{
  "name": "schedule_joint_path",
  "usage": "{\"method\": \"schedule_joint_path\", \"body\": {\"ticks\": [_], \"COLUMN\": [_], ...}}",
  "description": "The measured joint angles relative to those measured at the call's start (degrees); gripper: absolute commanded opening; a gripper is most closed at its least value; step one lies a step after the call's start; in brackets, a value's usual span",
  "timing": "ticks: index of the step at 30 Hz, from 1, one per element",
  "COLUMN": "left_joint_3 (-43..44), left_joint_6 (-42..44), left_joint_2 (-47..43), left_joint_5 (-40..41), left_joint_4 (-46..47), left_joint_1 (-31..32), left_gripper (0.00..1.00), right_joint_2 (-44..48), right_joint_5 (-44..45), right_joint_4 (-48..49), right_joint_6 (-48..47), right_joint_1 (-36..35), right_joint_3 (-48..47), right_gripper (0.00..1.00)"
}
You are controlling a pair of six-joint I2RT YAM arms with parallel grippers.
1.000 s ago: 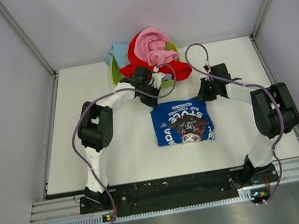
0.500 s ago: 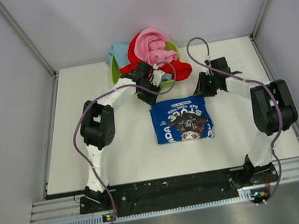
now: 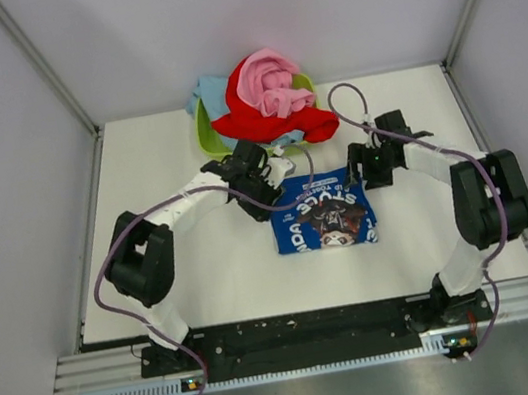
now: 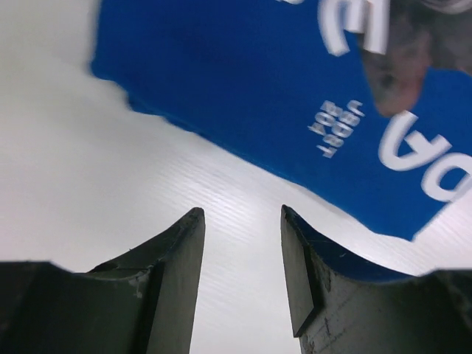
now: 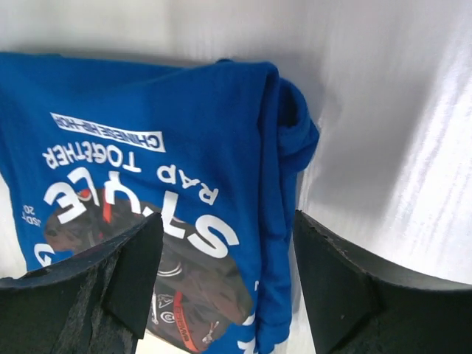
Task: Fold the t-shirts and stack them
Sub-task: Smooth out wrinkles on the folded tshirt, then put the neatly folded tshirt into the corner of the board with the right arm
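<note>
The open fingers of my right gripper are on either side of the fold. Next I should bring my right gripper down onto the blue t-shirt's folded edge beside the print and close there.
A royal blue t-shirt with a white-lettered dark print lies folded in a rectangle on the white table. My left gripper hovers by its back left corner. In the left wrist view that gripper is open over bare table, with the blue t-shirt just beyond the fingertips. My right gripper is at the back right corner. It stands open above the blue t-shirt's folded right edge, gripping nothing. Red, pink and light blue t-shirts are heaped at the back.
The heap sits in and over a lime green tub at the table's back edge. Metal frame rails line the left and right sides. Loose cables loop from both arms above the table.
Both grippers have opened and let go of the blue t-shirt, which now lies flat. The left arm has swung its elbow outward and its gripper has come nearer, to the shirt's left corner.
</note>
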State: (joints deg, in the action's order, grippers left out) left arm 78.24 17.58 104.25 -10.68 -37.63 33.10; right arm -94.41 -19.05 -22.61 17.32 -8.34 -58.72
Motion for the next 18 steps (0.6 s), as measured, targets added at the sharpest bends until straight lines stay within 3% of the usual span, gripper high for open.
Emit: {"method": "schedule_joint_path", "body": {"ticks": [6, 8, 15, 18], "left_joint_3": [-7.76, -7.74, -7.19, -7.19], "left_joint_6": [2.10, 2.08, 1.95, 1.95], "left_joint_2": [-1.75, -0.50, 2.86, 2.91], "left_joint_5": [-1.97, -1.92, 0.42, 1.18], "left_joint_4": [1.92, 2.54, 3.56, 3.54], "left_joint_1": [8.37, 9.31, 8.17, 7.85], "left_gripper": [0.49, 0.49, 0.49, 0.49], "right_joint_2": [-4.98, -5.22, -6.64, -6.64], "right_joint_5": [-3.32, -4.04, -6.58, -7.32], "right_joint_4": [0.70, 0.76, 1.27, 1.33], "right_joint_6": [-0.20, -0.22, 0.37, 0.74], "right_joint_1": [0.00, 0.00, 0.22, 0.26], "right_joint_3": [0.17, 0.17, 0.59, 0.59], "right_gripper": [0.64, 0.56, 0.08, 0.00]}}
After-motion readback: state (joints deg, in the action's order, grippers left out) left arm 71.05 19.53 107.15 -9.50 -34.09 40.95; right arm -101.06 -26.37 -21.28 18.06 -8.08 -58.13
